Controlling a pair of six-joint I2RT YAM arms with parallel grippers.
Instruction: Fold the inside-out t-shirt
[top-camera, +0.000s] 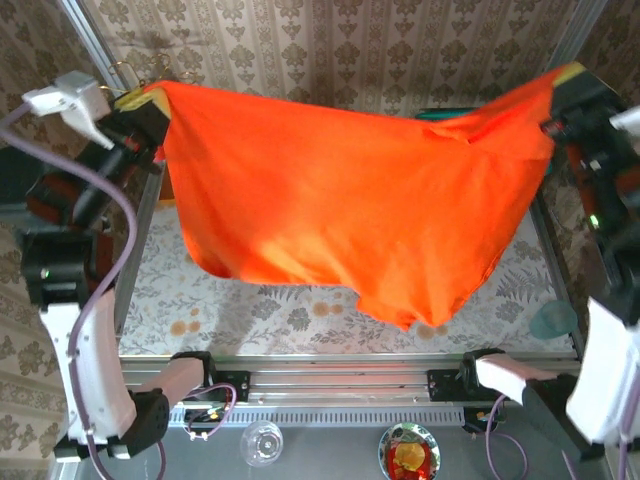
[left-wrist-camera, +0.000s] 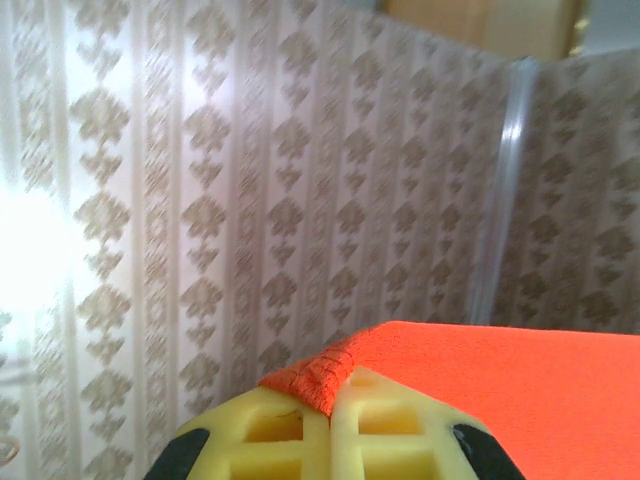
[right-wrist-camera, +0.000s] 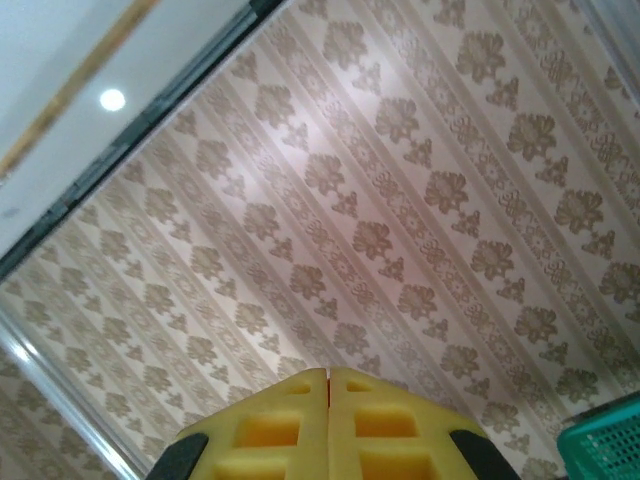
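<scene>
The right gripper moves down and outward to the table's far side by the teal basket next and releases the opposite corner, as the t-shirt (top-camera: 350, 200) hangs spread out.
The inside-out t-shirt (top-camera: 350, 200), plain bright orange-red cloth, hangs spread in the air above the table, stretched between both arms. My left gripper (top-camera: 140, 100) is raised at the upper left, shut on one top corner. In the left wrist view a bunched edge of the t-shirt (left-wrist-camera: 520, 390) is pinched between the yellow fingers of that gripper (left-wrist-camera: 330, 400). At the upper right, my right gripper (top-camera: 568, 78) is shut on the opposite corner. The right gripper's (right-wrist-camera: 328, 375) yellow fingers are pressed together, with a thin orange sliver in the seam. The shirt's lower edge sags toward the front right.
The table (top-camera: 250, 300) has a floral cover under the hanging cloth. A clear glass (top-camera: 262, 442) and a patterned bowl with red and yellow contents (top-camera: 408, 455) sit at the near edge. A teal basket (right-wrist-camera: 600, 440) stands at the back right. Patterned walls enclose the back and sides.
</scene>
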